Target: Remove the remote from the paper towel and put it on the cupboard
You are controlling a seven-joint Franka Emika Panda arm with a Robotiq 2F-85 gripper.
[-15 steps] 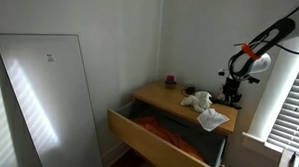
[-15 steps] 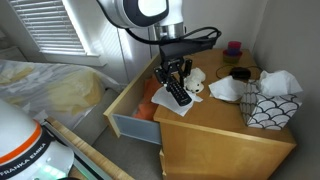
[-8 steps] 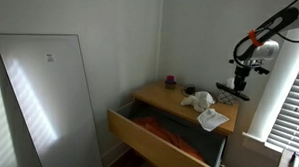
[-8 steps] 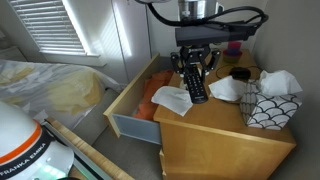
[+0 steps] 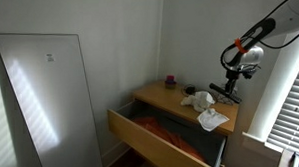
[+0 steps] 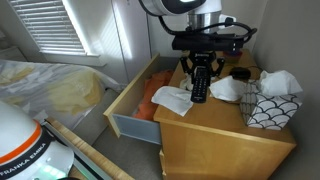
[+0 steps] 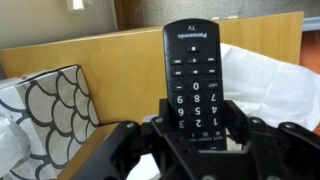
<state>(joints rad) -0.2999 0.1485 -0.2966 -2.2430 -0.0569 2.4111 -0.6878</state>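
Observation:
The part of the cupboard top beside the paper towel is bare, so my gripper should move down and toward the patterned tissue box next and release the remote [image 6: 198,93] there.
My gripper [image 6: 198,80] is shut on the remote [image 6: 198,93], a black bar with number keys, and holds it in the air above the top of the tan cupboard [image 6: 215,140]. In the wrist view the remote [image 7: 195,70] stands between the two fingers [image 7: 196,122]. The white paper towel [image 6: 171,100] lies flat at the cupboard's edge by the open drawer, to the side of the remote and bare. In an exterior view the gripper [image 5: 228,88] hangs over the cupboard's end [image 5: 165,94], beyond the paper towel [image 5: 214,118].
A patterned tissue box [image 6: 266,108] stands on the cupboard, also in the wrist view [image 7: 55,100]. A lumpy white bundle [image 6: 229,90], a dark object [image 6: 240,73] and a purple cup [image 6: 233,47] are behind. The drawer [image 6: 130,110] is open with orange cloth inside. A tall white panel [image 5: 45,97] leans nearby.
The gripper has carried the remote sideways over the cupboard top, toward the white bundle and tissue box.

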